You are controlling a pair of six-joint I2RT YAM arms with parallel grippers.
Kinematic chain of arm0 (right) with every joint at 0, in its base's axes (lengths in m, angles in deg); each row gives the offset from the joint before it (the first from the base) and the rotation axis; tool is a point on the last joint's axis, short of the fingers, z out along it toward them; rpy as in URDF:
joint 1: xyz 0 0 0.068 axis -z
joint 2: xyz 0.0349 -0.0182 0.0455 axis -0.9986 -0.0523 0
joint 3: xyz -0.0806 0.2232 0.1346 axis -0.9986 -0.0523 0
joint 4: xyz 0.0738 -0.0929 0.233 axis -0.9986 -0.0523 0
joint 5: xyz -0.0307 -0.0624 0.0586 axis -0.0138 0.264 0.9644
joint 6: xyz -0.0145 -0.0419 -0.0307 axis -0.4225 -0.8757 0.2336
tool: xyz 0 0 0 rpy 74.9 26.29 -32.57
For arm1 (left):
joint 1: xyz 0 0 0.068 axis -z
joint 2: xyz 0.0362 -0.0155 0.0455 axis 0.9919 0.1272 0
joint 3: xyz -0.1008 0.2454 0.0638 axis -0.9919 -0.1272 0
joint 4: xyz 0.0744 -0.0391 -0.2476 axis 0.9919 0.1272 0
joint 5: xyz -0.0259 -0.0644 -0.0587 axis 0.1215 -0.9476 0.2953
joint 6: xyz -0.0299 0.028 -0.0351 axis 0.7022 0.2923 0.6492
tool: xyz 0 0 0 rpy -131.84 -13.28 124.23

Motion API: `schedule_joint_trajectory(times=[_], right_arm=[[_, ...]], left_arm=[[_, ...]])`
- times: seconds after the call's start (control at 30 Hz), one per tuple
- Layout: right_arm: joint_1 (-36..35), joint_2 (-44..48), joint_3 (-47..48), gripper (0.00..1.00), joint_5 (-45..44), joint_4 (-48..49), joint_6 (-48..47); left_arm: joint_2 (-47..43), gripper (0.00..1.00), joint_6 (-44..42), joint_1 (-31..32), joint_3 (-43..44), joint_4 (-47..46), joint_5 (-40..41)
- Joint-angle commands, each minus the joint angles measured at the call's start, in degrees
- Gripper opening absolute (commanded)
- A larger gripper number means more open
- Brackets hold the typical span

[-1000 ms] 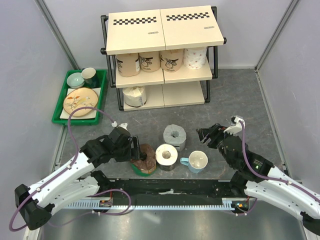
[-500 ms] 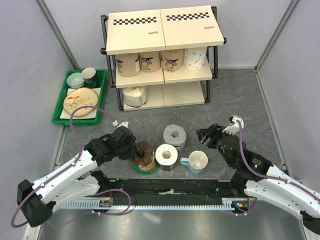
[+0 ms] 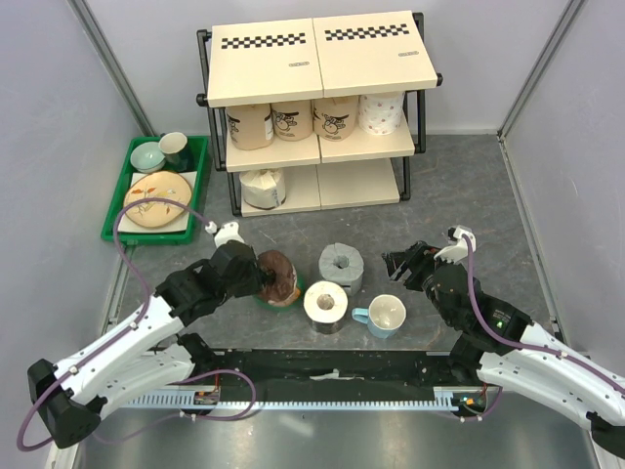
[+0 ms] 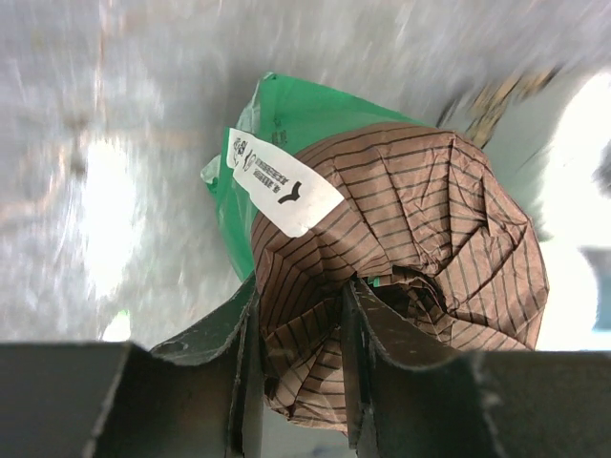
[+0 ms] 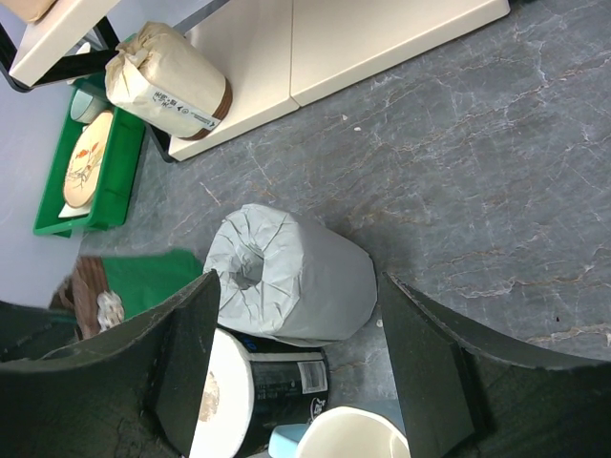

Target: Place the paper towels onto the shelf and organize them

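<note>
The striped roll (image 3: 279, 277) in my left gripper should go outward next, onto the bottom board beside the one roll there. That part of the board is empty, so I will let go of the roll there.
My left gripper (image 3: 264, 277) (image 4: 300, 329) is shut on the dark brown striped paper towel roll (image 3: 279, 277) (image 4: 430, 219), with one finger in its core and one outside. The roll has a green base and is tipped up off the table. A grey roll (image 3: 342, 265) (image 5: 296, 272) and a white-topped black roll (image 3: 325, 303) (image 5: 286, 377) stand on the table. My right gripper (image 3: 404, 262) (image 5: 298, 291) hangs open just right of the grey roll, holding nothing. The shelf (image 3: 322, 59) (image 5: 363, 33) has several rolls on its middle tier (image 3: 293, 119) and one on the bottom board (image 3: 262, 186) (image 5: 167, 81).
A white mug with a light-blue handle (image 3: 386, 316) (image 5: 344, 434) stands right of the black roll. A green tray (image 3: 115, 210) (image 5: 119, 172) of dishes sits left of the shelf. Grey walls close in both sides.
My left gripper has shut on the brown roll and carried it up and away from the black roll, toward the shelf. The right arm has barely moved.
</note>
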Motion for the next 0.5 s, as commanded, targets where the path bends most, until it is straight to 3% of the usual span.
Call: schedule_joint_trajectory(times=[0.0, 0.2, 0.33, 0.47], right_arm=[[-0.29, 0.37, 0.84, 0.76, 0.28, 0.39, 0.62], [-0.21, 0.99, 0.49, 0.76, 0.19, -0.23, 0.89], [-0.21, 1.69, 0.66, 0.76, 0.01, -1.28, 1.15], [-0.29, 2.4, 0.22, 0.76, -0.25, -1.72, 1.5]], left_arm=[[1.17, 0.29, -2.7, 0.23, 2.84, -13.29, 8.11], [9.52, 0.29, -8.06, 0.23, 2.49, -29.11, 16.11], [15.84, 0.29, -11.48, 0.23, 4.06, -41.06, 17.18], [24.71, 0.29, -14.65, 0.14, 7.84, -46.77, 18.23]])
